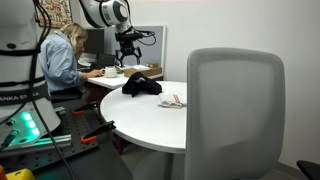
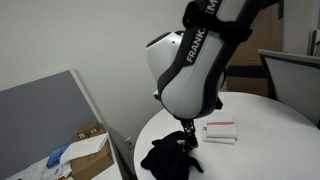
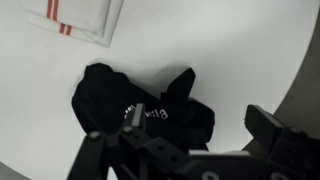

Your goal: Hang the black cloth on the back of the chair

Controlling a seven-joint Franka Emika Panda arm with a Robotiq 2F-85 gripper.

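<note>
My gripper shifts toward the left in the wrist view next, then lowers onto the cloth past its white lettering (image 1: 143, 85) (image 3: 149, 119), since it lies mostly toward one fingertip.
The black cloth (image 1: 141, 85) lies crumpled on the round white table (image 1: 150, 125); it also shows in the other exterior view (image 2: 168, 158) and in the wrist view (image 3: 135, 100). My gripper (image 1: 128, 60) hangs just above the cloth, open and empty. In the wrist view the gripper (image 3: 185, 140) has its fingers spread, with the cloth below and mostly toward one finger. The grey mesh-backed chair (image 1: 235, 105) stands in the foreground on the near side of the table, apart from the cloth.
A folded white towel with red stripes (image 1: 172, 101) lies on the table beside the cloth (image 3: 75, 18). A person (image 1: 62, 55) sits at a desk behind. A grey partition (image 2: 45, 110) and cardboard box (image 2: 95, 150) stand beside the table.
</note>
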